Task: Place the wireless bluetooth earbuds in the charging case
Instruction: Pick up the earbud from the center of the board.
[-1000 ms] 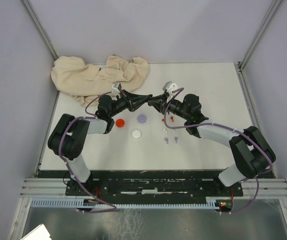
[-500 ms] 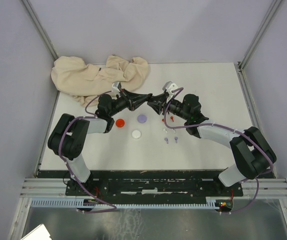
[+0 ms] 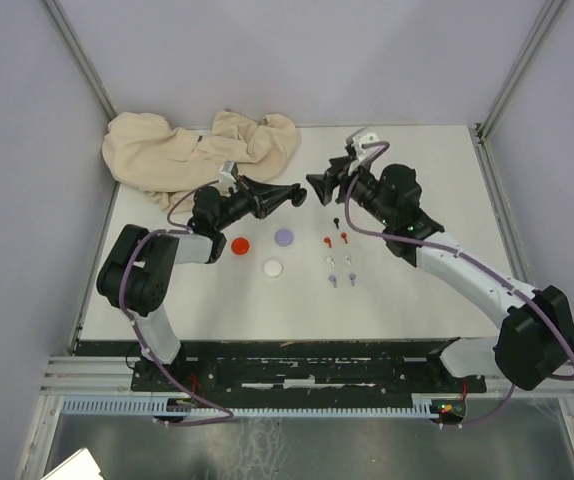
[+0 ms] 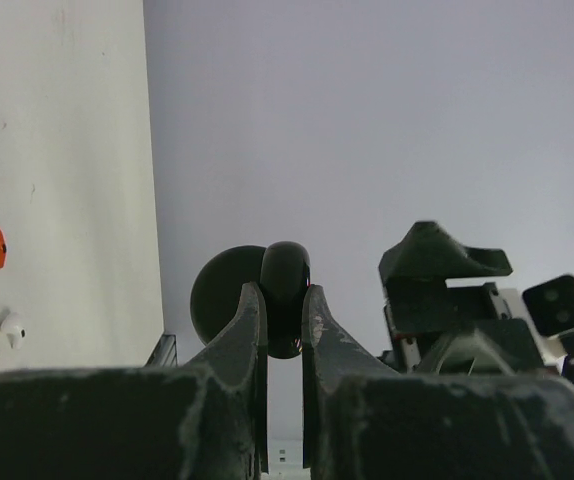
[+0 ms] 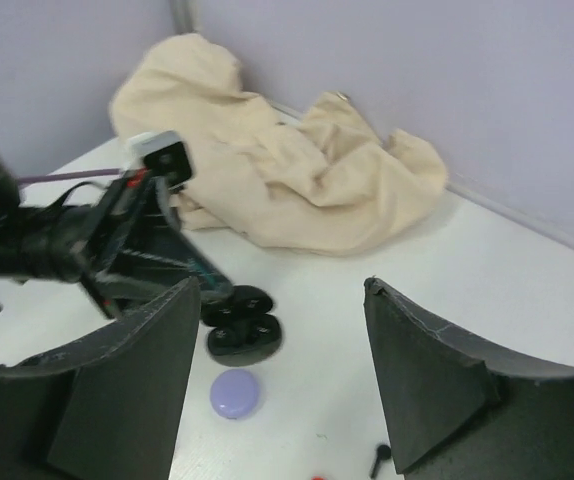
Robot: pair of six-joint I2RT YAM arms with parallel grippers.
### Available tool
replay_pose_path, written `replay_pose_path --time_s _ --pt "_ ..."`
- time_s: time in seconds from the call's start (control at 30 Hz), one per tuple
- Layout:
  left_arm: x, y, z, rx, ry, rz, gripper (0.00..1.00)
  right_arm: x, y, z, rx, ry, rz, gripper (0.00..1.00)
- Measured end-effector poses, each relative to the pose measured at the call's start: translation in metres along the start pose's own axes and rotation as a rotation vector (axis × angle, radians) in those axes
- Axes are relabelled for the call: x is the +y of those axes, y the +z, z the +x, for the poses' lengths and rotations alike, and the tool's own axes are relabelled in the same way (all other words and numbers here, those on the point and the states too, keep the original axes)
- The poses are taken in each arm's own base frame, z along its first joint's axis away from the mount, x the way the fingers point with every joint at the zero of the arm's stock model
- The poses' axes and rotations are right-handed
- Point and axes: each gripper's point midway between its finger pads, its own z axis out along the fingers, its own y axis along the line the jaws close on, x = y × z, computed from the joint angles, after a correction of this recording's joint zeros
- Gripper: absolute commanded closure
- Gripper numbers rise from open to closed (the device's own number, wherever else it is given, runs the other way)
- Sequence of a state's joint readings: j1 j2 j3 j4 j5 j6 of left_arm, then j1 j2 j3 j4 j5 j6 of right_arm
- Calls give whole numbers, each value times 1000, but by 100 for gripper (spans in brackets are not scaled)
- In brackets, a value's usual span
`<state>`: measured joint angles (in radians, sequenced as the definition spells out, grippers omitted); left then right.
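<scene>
The open fingers of my right gripper tilt down and lower onto the black earbud (image 3: 336,221) on the tabletop next, because its color matches the black charging case.
My left gripper (image 3: 285,194) is shut on the black charging case (image 3: 295,192), holding it above the table with its lid open. In the left wrist view the case (image 4: 285,290) sits pinched between the fingers (image 4: 239,330). My right gripper (image 3: 320,186) stands open just right of the case, holding nothing. Its wrist view shows the open case (image 5: 244,326) between the spread jaws; what lies inside I cannot tell. On the table lie a black earbud (image 3: 336,221), red ones (image 3: 326,241), white ones (image 3: 331,261) and purple ones (image 3: 333,280).
A beige cloth (image 3: 197,148) is bunched at the far left of the table. Three round discs lie below the left gripper: red (image 3: 240,244), purple (image 3: 285,237) and white (image 3: 273,267). Grey walls enclose the table on three sides.
My right gripper has opened and drawn back up and to the right, away from the case. The left gripper still holds the case in nearly the same place.
</scene>
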<state>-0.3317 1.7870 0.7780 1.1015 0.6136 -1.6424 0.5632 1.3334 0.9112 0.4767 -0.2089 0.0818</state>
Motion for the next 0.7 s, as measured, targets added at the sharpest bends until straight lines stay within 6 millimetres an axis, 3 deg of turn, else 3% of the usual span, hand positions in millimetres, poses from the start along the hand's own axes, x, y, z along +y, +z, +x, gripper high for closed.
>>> replay_pose_path --time_s 0.13,0.23,0.3,0.43,0.53,0.57,0.7 --pt "5 -9 -14 -24 4 -14 97 -48 6 -30 99 67 218 25" --pt "14 -16 -23 -43 15 -46 97 -83 8 -23 204 117 336 24" --pt "20 -21 -27 -53 28 -78 97 -101 13 2 329 149 381 25" --pt "23 -28 -24 -45 76 -122 97 -123 29 90 638 210 421 30" --pt "18 -32 -21 -37 117 -132 97 -118 14 161 850 257 425 31" --pt "16 -33 -19 -34 139 -136 97 -110 0 199 974 289 422 31" --pt "19 -35 -19 -31 156 -148 97 -104 -10 222 1055 314 418 32"
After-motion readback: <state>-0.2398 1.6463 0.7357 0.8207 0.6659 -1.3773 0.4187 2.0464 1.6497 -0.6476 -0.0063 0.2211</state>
